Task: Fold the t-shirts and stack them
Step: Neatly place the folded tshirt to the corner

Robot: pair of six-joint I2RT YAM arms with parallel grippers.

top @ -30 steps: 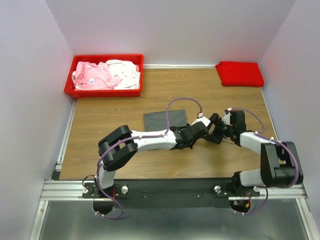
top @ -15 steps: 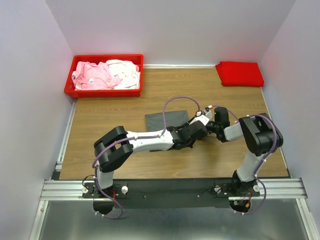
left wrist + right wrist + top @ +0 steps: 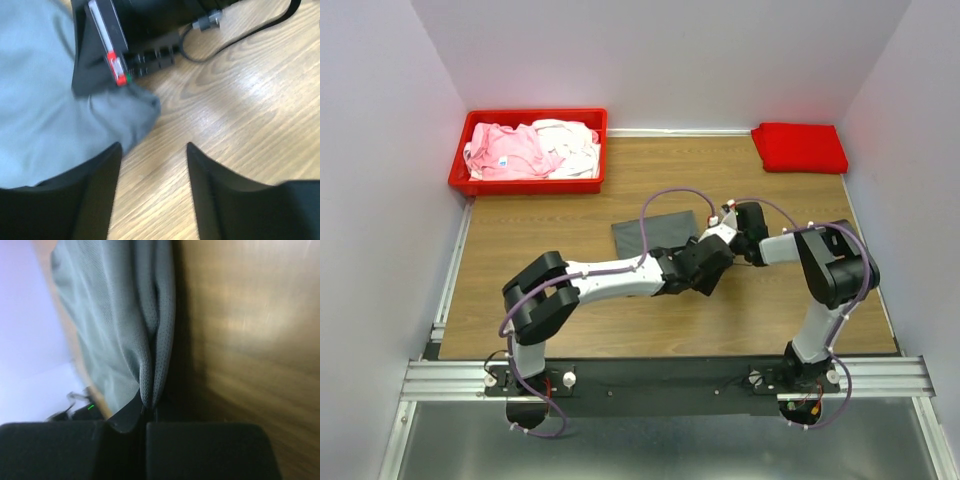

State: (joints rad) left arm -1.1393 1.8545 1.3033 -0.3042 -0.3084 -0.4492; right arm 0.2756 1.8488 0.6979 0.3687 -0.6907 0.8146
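Observation:
My right gripper lifts the grey t-shirt [image 3: 655, 235] next, carries it outward over the folded red t-shirt [image 3: 800, 147] and releases it there, because that shirt already lies folded flat.
A dark grey t-shirt [image 3: 655, 235] lies folded flat mid-table. My right gripper [image 3: 732, 225] is at its right edge and is shut on a fold of the grey cloth [image 3: 150, 340]; in the right wrist view the jaws [image 3: 146, 412] pinch the doubled edge. The left gripper [image 3: 712, 262] sits just in front of that corner and is open, with only bare wood between its fingers [image 3: 100, 190]. The left wrist view shows the grey shirt [image 3: 40, 100] to the left, with the right gripper [image 3: 112, 55] clamped on it. A folded red t-shirt [image 3: 800, 147] rests at the back right corner.
A red plastic bin [image 3: 528, 185] at the back left holds crumpled pink [image 3: 505, 150] and white [image 3: 570, 140] t-shirts. Both arms cross close together right of centre, purple cables looping above them. Pale walls close in the table [image 3: 540, 300] on three sides.
The right arm swung left to the grey shirt's edge and its jaws closed on the cloth. The left gripper opened and let go of the shirt.

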